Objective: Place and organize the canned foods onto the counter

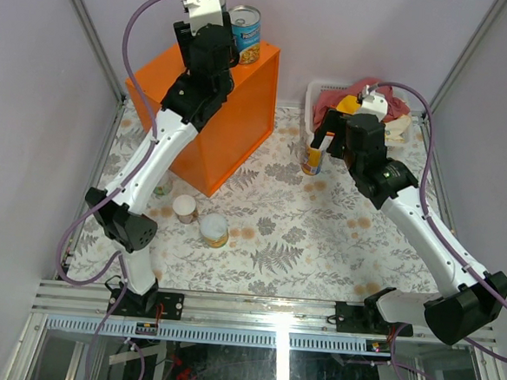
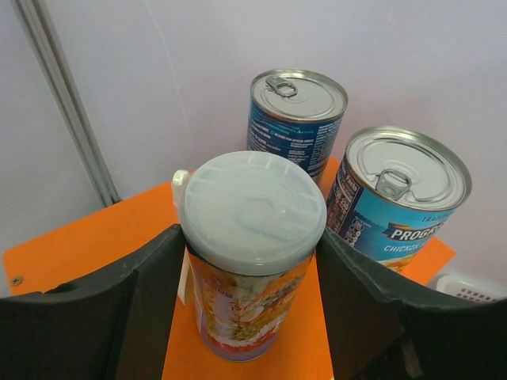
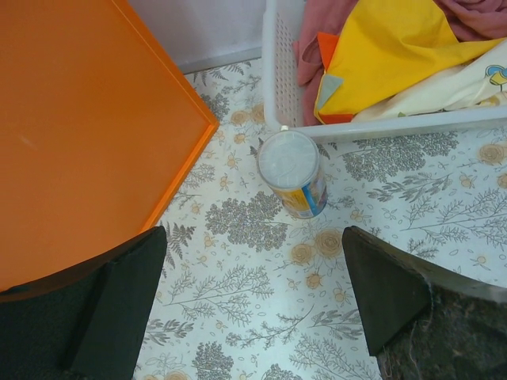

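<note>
Bare top lies there, so I will next ease the colourful can outward over the orange counter's top, in beside the farther blue-labelled can, and release it with my left gripper.
The orange counter [image 1: 242, 111] stands at the back left. On its top [image 2: 71, 245] stand two blue-labelled cans [image 2: 297, 119] [image 2: 400, 198]. My left gripper [image 2: 249, 233] is shut on a colourful can with a pale lid, both fingers against its sides, and its base is just above the top. My right gripper [image 1: 327, 139] hangs open above the table, just short of a white-lidded yellow and blue can [image 3: 291, 170] that stands beside the basket. More cans stand on the floral table: a white-topped one [image 1: 184, 208] and a yellow one [image 1: 214, 231].
A white basket [image 3: 277, 71] of red and yellow cloths sits at the back right, close behind the yellow and blue can. The counter's corner [image 3: 210, 123] lies left of that can. Another can [image 1: 162, 184] is partly hidden by my left arm.
</note>
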Robot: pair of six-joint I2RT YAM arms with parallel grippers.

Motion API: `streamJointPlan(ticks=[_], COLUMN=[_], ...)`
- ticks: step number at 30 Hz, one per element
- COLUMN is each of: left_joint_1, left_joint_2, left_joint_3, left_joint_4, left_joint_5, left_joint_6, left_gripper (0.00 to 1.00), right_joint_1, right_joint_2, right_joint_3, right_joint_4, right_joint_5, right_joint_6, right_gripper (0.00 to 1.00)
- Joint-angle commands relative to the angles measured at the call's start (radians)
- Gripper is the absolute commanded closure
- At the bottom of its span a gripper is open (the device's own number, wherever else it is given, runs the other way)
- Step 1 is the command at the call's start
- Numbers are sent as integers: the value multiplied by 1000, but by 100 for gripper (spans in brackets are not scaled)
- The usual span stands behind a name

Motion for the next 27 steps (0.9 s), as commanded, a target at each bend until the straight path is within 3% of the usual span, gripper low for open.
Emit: streamJointPlan(ticks=[1,12,27], left_joint_1=[30,67,69], left_joint_2=[-3,46,150], left_joint_3=[69,64,77], left_joint_4=[109,225,483], left_joint_5=[9,-53,-133], left_joint_6=[-25,-5,176], left_gripper=[100,100,100], right_joint_1=[-6,-6,-17], right_joint_2=[2,24,11], right_joint_3=[4,-2,-50], right_joint_4=[66,97,128], right_joint_5=[-7,-17,-26], right_joint_6=[-14,-32,-53], right_gripper=[0,0,0])
